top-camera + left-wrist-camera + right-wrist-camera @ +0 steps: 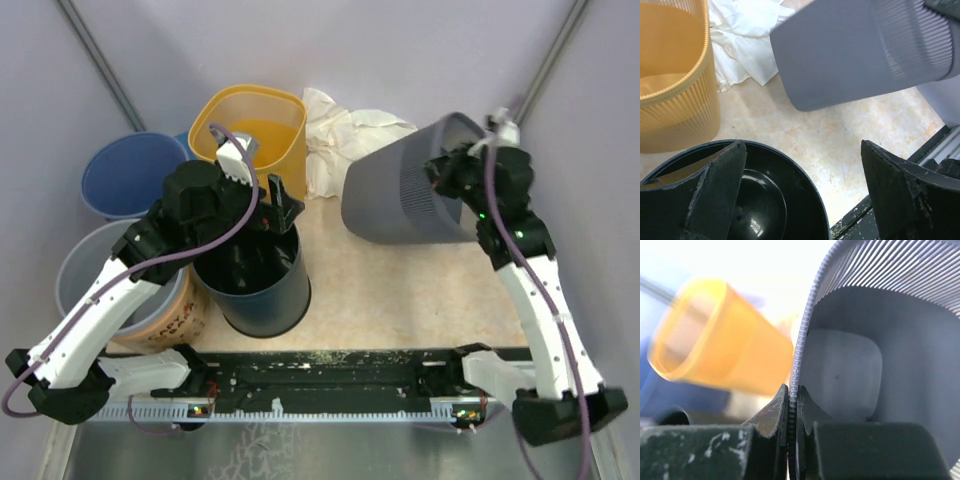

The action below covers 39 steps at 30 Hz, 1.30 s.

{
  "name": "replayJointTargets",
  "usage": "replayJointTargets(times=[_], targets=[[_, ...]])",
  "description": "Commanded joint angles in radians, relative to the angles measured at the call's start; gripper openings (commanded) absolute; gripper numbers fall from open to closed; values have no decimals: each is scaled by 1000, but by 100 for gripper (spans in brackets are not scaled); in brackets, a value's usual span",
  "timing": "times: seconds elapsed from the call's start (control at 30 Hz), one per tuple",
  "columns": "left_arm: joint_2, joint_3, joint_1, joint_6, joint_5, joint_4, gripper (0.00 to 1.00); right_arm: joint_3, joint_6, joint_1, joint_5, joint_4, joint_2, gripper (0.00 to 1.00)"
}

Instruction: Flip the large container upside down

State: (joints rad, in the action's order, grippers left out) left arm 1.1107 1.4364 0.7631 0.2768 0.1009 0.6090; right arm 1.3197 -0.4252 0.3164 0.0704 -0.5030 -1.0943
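My right gripper holds the container, and its opening is still raised. My right gripper should next bring the container's rim (438, 144) down and back toward the black bar (320, 378), lay the container on the tabletop and then release it.
The large grey ribbed container (400, 195) lies tilted on its side at the back right, its base pointing left and its mouth toward the right arm. It also shows in the left wrist view (860, 50). My right gripper (452, 175) is shut on its rim; in the right wrist view the thin ribbed rim (805, 340) runs up from between the closed fingers of the gripper (791, 395). My left gripper (270, 212) is open and empty, both fingers above the rim of a dark round container (255, 290), and it also shows in the left wrist view (802, 145).
A yellow ribbed bin (250, 125) stands at the back, with a crumpled white cloth (345, 135) beside it. Blue tubs (125, 175), a clear tub (80, 265) and a brown cup (170, 320) crowd the left side. A black rail (330, 375) runs along the near edge.
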Motion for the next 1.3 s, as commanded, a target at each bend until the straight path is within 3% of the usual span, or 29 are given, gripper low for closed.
replayJointTargets(times=[0.0, 0.1, 0.2, 0.53, 0.7, 0.8, 0.9, 1.13, 1.27], targets=[[15, 14, -4, 6, -70, -52, 100, -195, -518, -248, 297, 547, 155, 0], [25, 10, -4, 11, -95, -63, 100, -424, -817, -334, 312, 811, 217, 0], [30, 1, -4, 17, -119, -74, 100, -609, -950, -338, 200, 946, 294, 0], [121, 11, -4, 49, -208, -115, 100, -900, -1118, -339, 82, 873, 519, 0], [223, 52, -4, 90, -215, -98, 100, -937, -1062, -338, 81, 707, 624, 3], [264, 58, -4, 99, -227, -111, 100, -891, -954, -340, 76, 561, 654, 39], [300, 79, -4, 89, -225, -115, 100, -814, -851, -339, 67, 428, 650, 54], [402, 137, -4, 56, -193, -119, 100, -671, -687, -340, 23, 192, 626, 57], [455, 158, -15, 64, -171, -123, 100, -621, -597, -339, 0, 86, 597, 44]])
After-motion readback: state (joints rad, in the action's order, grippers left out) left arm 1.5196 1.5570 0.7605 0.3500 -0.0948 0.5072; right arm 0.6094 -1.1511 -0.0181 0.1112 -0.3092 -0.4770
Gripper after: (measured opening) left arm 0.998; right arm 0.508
